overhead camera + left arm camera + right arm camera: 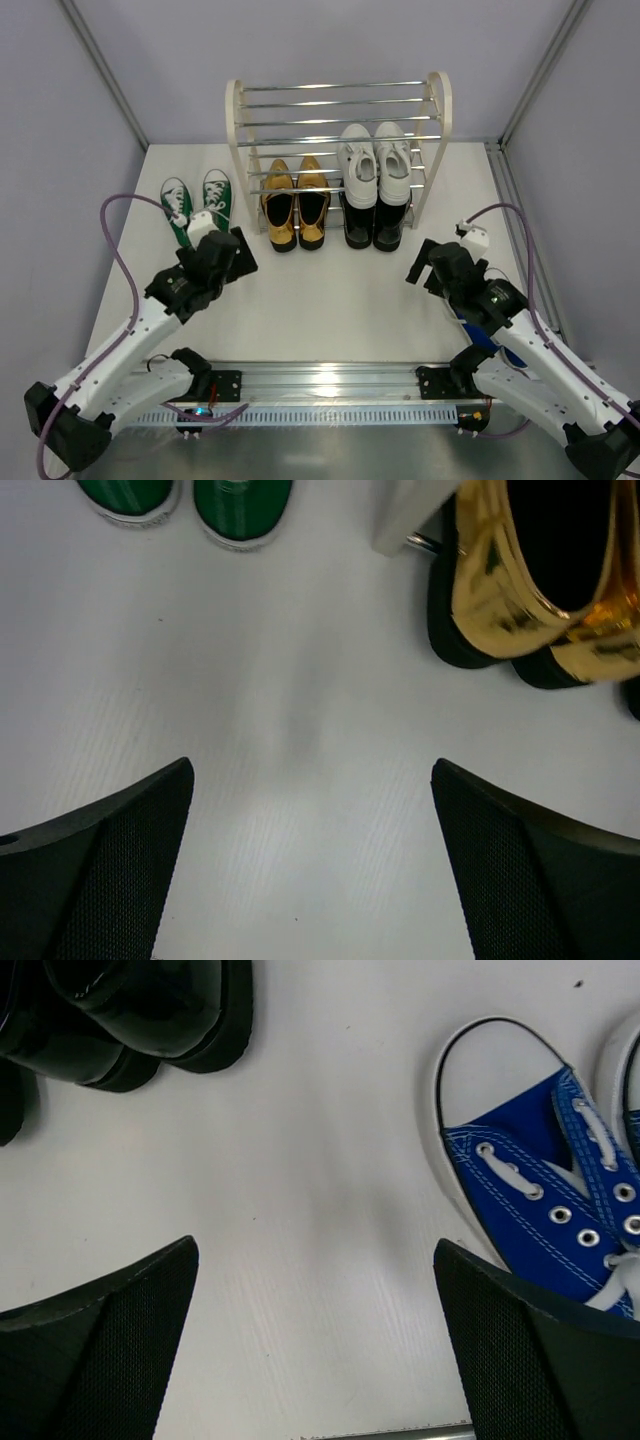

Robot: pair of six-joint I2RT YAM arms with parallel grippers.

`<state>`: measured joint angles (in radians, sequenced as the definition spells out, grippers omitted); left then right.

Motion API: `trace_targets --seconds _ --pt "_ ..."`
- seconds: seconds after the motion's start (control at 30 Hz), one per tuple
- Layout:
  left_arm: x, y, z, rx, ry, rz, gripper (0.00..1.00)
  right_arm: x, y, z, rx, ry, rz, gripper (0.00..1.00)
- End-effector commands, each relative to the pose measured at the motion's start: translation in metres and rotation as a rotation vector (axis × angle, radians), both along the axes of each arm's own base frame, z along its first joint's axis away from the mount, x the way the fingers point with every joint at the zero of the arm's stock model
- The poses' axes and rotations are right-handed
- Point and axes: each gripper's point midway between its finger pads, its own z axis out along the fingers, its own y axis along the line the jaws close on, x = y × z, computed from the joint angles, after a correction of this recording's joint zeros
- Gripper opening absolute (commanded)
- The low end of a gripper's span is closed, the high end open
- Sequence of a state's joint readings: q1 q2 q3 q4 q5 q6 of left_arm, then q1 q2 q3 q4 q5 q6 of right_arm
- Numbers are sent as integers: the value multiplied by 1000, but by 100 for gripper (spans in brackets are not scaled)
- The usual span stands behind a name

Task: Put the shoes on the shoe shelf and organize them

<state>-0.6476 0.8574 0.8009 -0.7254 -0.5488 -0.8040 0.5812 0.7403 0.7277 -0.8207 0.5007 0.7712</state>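
I should move my left gripper outward and down over the green sneakers' facing sides to pinch both, as they stand close together outward of it and below it.
The shoe shelf (236, 130) stands at the back middle. Gold loafers (296, 205) sit on its lowest tier at left, black dress shoes (375, 222) at right, and white sneakers (375, 160) on the tier above them. Green sneakers (195, 200) lie on the table left of the shelf. Blue sneakers (482, 335) lie under my right arm. My left gripper (238, 254) is open and empty, hovering in front of the green pair (240, 505) and the loafers (500, 570). My right gripper (422, 262) is open and empty, between the black shoes (150, 1010) and a blue sneaker (540, 1190).
The white table (340, 290) lies between the arms and the shelf. The shelf's cream side panel foot (405, 520) stands just left of the loafers. The top tier rods (340, 100) hold nothing. A metal rail (330, 385) runs along the near edge.
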Motion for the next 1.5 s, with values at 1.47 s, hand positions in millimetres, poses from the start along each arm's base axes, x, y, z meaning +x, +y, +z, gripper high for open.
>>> trace_targets --seconds 1.47 --pt "226 116 -101 117 217 -122 90 3 81 -29 184 -34 416 100"
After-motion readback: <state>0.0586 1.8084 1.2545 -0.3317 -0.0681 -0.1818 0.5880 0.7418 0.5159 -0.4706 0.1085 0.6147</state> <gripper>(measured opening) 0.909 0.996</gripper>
